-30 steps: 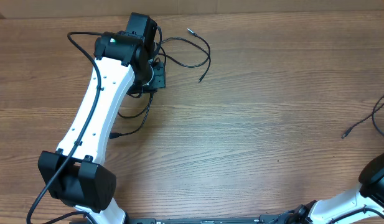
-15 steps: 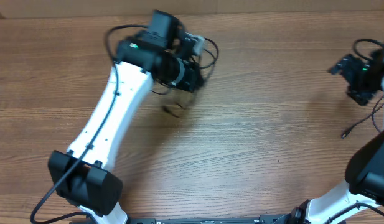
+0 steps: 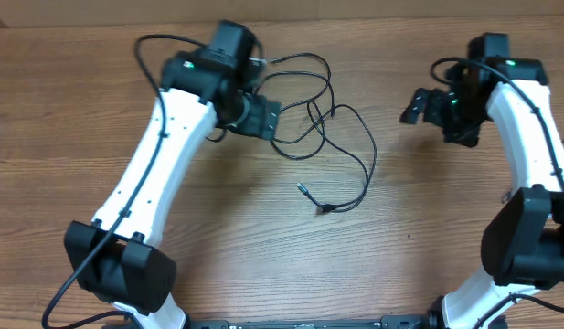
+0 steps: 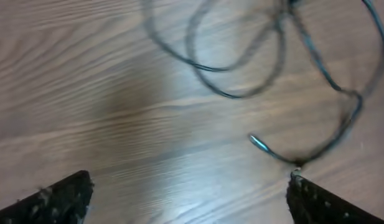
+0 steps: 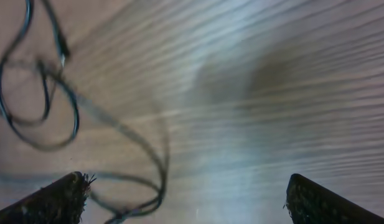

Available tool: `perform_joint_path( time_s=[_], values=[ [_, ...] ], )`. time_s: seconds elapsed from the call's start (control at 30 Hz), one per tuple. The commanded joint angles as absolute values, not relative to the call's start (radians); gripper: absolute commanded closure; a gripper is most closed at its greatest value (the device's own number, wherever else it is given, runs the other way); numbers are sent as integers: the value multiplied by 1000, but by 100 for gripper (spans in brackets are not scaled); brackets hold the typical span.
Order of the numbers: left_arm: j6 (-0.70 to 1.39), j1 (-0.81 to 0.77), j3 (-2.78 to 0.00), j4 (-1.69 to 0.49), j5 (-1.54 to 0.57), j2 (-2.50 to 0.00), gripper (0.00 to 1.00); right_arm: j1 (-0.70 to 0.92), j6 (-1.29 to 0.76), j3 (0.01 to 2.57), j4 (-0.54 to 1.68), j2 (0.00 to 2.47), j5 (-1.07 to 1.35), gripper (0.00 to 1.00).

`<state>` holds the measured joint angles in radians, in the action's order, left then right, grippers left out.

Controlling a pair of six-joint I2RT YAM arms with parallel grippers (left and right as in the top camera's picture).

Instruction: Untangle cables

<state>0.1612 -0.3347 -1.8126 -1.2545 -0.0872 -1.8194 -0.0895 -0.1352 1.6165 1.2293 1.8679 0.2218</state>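
Note:
I will bring my right gripper left in the overhead view and down onto the piece of cable (image 3: 326,117) (image 5: 55,74) next to the middle crossing, where the cables overlap.
Thin black cables (image 3: 329,119) lie in loose overlapping loops on the wooden table (image 3: 263,247), with two small plug ends (image 3: 324,208) at the near side. My left gripper (image 3: 266,119) sits at the loops' left edge, open and empty. In the left wrist view the cables (image 4: 241,93) and a plug (image 4: 259,143) lie ahead of the open gripper (image 4: 188,200). My right gripper (image 3: 417,105) hovers to the right of the cables, open. In the right wrist view a blurred cable loop (image 5: 70,118) lies on the table by the left finger (image 5: 55,202) of the open gripper (image 5: 190,200).
Thicker black wires run along both white arms (image 3: 144,196). The right arm (image 3: 537,164) reaches in along the table's right side. The table's back edge (image 3: 373,11) is close behind the cables.
My left gripper has opened and shifted right; the cables, bunched under it before, now lie spread out to its right. The right arm has swung in from the right edge toward them.

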Motion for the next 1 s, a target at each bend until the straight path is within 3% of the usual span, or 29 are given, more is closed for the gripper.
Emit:
perform_joint_path(
  time_s=[0.0, 0.4, 0.63, 0.97],
  values=[
    [289, -262, -1816, -1260, -101, -1804, 0, -24, -68, 1619, 1239, 1857, 226, 0],
    [289, -223, -1816, -1264, -169, -1804, 0, 193, -38, 1536, 1088, 1858, 259, 0],
    [376, -191, -1816, -1317, -47, -1804, 1, 305, 2, 1536, 929, 1858, 245, 0],
    [423, -85, -1816, -1328, -78, -1804, 0, 400, 2, 1440, 806, 1859, 244, 2]
  ],
)
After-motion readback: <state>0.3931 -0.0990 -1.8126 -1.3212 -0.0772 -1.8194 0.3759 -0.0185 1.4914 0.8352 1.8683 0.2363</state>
